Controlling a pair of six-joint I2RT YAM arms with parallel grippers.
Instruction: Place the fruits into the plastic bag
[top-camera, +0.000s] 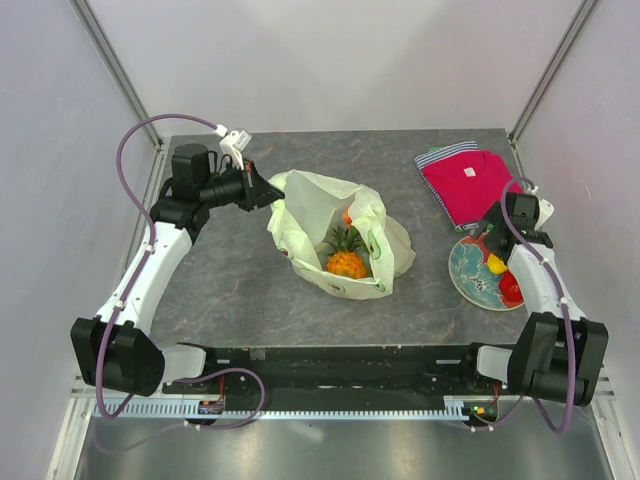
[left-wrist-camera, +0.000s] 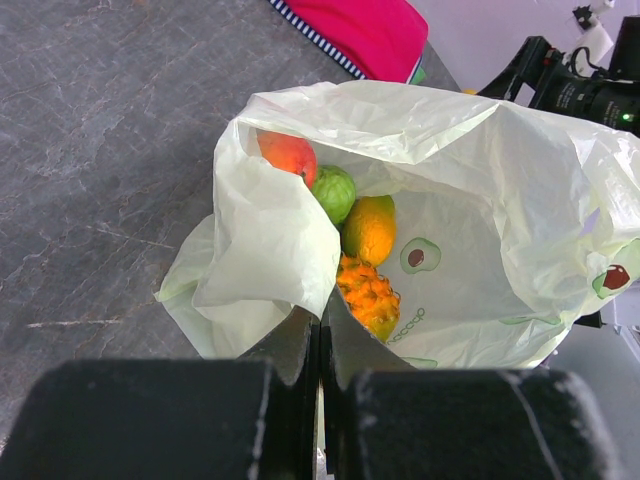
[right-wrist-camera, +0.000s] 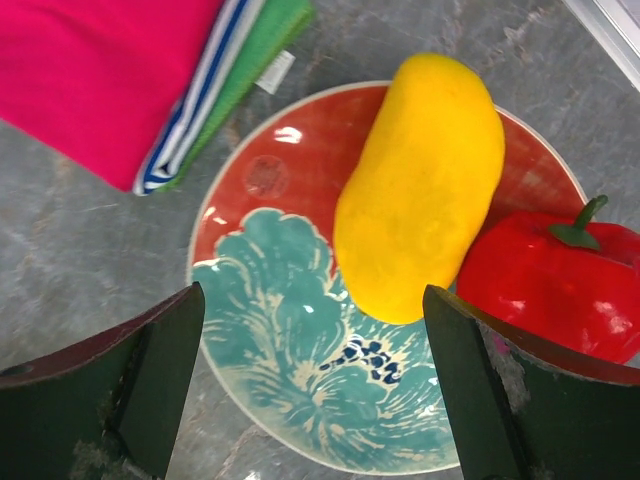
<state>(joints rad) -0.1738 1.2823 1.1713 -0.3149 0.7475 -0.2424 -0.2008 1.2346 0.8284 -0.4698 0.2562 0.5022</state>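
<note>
The yellow mango (right-wrist-camera: 409, 215) is below my open fingers, off-centre toward the red piece (right-wrist-camera: 550, 285), so I will move my right gripper that way and lower it around the fruit.
The pale-green plastic bag (top-camera: 340, 232) lies open at mid-table. My left gripper (top-camera: 268, 190) is shut on its rim (left-wrist-camera: 300, 290) and holds it open. Inside the bag lie the pineapple (left-wrist-camera: 368, 295), a yellow-orange fruit (left-wrist-camera: 369, 228), the green round fruit (left-wrist-camera: 334, 190) and the peach (left-wrist-camera: 288, 152); the pineapple (top-camera: 346, 258) also shows from above. My right gripper (right-wrist-camera: 315, 350) is open above the floral plate (right-wrist-camera: 290, 330), which holds the yellow mango piece (right-wrist-camera: 420, 185) and the red piece (right-wrist-camera: 550, 285).
The folded red shirt (top-camera: 465, 180) lies at the back right, just behind the plate (top-camera: 468, 272); it also shows in the right wrist view (right-wrist-camera: 100, 80). The table's right edge runs close beside the plate.
</note>
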